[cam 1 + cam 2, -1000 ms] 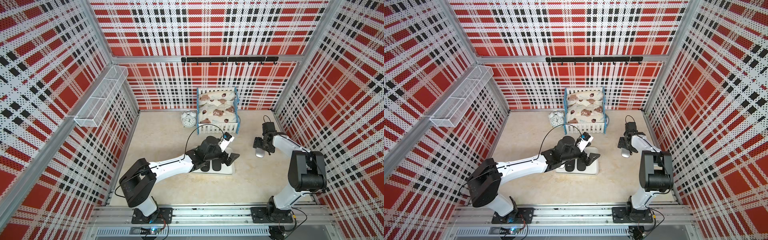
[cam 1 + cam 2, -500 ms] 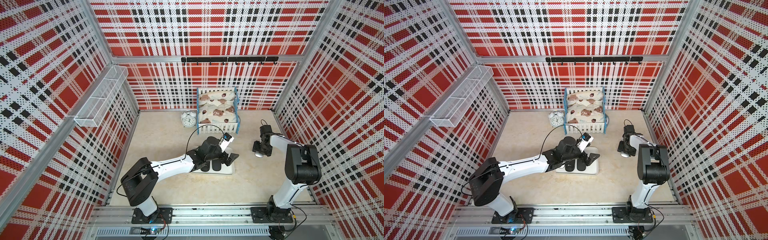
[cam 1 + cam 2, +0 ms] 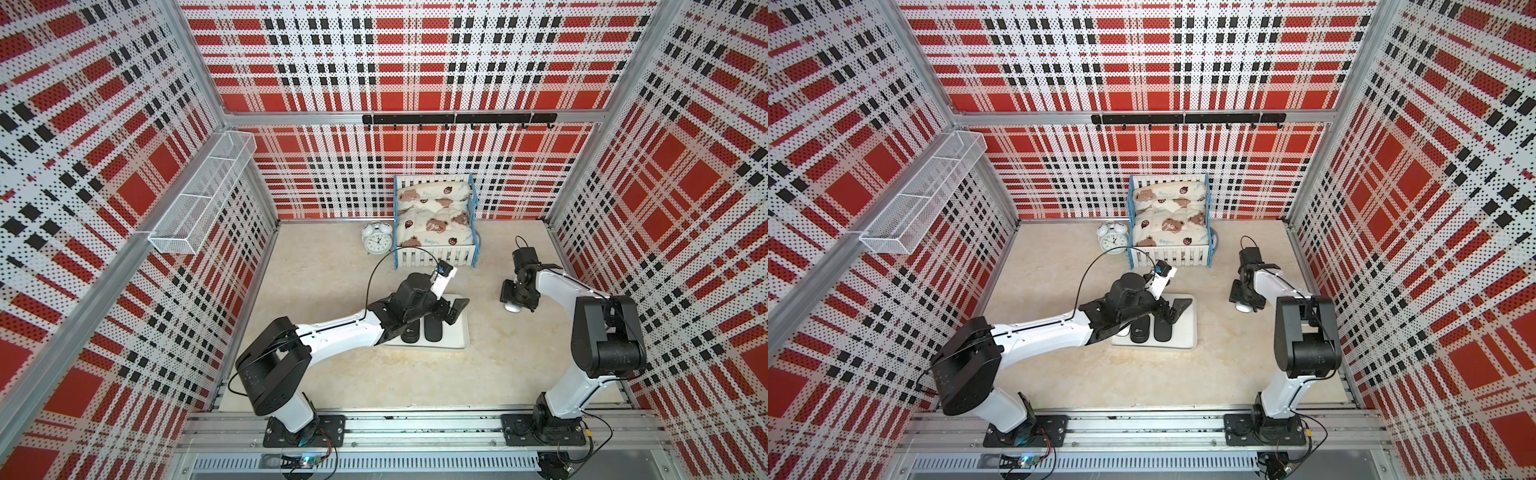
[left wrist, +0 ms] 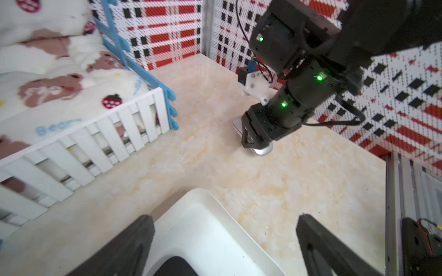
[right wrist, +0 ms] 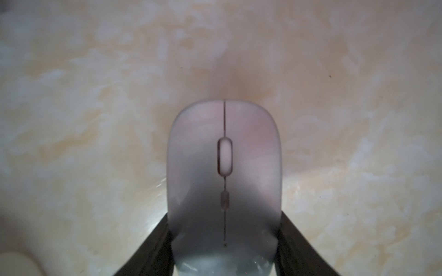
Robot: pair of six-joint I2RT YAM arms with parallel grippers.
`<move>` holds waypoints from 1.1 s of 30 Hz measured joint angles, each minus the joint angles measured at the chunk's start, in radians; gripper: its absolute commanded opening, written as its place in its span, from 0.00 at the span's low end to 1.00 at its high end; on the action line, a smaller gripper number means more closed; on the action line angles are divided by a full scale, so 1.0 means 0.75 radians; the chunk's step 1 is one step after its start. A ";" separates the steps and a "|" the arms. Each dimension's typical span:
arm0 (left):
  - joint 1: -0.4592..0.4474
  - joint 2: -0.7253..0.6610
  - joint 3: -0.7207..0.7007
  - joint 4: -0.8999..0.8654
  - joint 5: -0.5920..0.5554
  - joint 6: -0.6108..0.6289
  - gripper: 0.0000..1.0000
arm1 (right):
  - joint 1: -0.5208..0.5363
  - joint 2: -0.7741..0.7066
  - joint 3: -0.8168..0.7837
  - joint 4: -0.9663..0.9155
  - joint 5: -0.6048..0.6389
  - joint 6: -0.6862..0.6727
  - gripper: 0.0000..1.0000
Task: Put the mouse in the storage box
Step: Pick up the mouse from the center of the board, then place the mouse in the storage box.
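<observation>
My right gripper will rise, carry the silver-grey mouse over the box's end [image 3: 454, 332] beside the black mice, lower it and release, as that end is bare.
A silver-grey mouse [image 5: 224, 167] is held just above the beige table at the right, in both top views [image 3: 513, 308] [image 3: 1243, 306] and in the left wrist view [image 4: 262, 151]. My right gripper [image 5: 224, 227] [image 3: 517, 297] is shut on its sides from above. The storage box [image 3: 457, 336] [image 3: 1185, 332] [image 4: 203, 227] is a shallow white tray at mid-table with two black mice [image 3: 432, 329] in it. My left gripper [image 3: 451, 311] [image 4: 223, 219] hangs open over the box's right end with nothing between its fingers.
A white-fenced toy bed [image 3: 434, 220] and an alarm clock [image 3: 377, 239] stand at the back wall. A wire basket [image 3: 203, 195] hangs on the left wall and a black hook rail [image 3: 457, 119] on the back wall. The right wall is close behind the right arm.
The right gripper's jaws have closed on the silver-grey mouse, and the right arm has shifted slightly. The left arm has moved slightly to the left, still open.
</observation>
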 measured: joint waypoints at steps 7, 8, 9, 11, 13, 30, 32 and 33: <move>0.259 -0.281 -0.361 0.196 -0.199 -0.218 0.99 | 0.469 -0.210 0.143 -0.021 -0.018 0.028 0.44; 0.298 -0.303 -0.397 0.209 -0.220 -0.253 0.99 | 0.536 -0.225 0.143 -0.024 -0.033 0.037 0.45; 0.329 -0.322 -0.429 0.219 -0.237 -0.282 0.99 | 0.581 -0.228 0.142 -0.028 -0.040 0.046 0.45; 0.374 -0.362 -0.499 0.228 -0.270 -0.335 0.99 | 0.670 -0.228 0.120 -0.034 -0.073 0.079 0.45; 0.387 -0.398 -0.552 0.228 -0.291 -0.367 0.99 | 0.720 -0.228 0.067 -0.033 -0.111 0.119 0.45; 0.385 -0.434 -0.596 0.245 -0.314 -0.418 0.99 | 0.777 0.013 -0.166 0.058 -0.089 0.424 0.48; 0.384 -0.436 -0.596 0.244 -0.319 -0.418 0.99 | 0.799 0.056 -0.135 0.053 -0.061 0.428 0.48; 0.384 -0.440 -0.596 0.242 -0.323 -0.418 0.99 | 0.807 0.069 -0.120 0.051 -0.045 0.429 0.48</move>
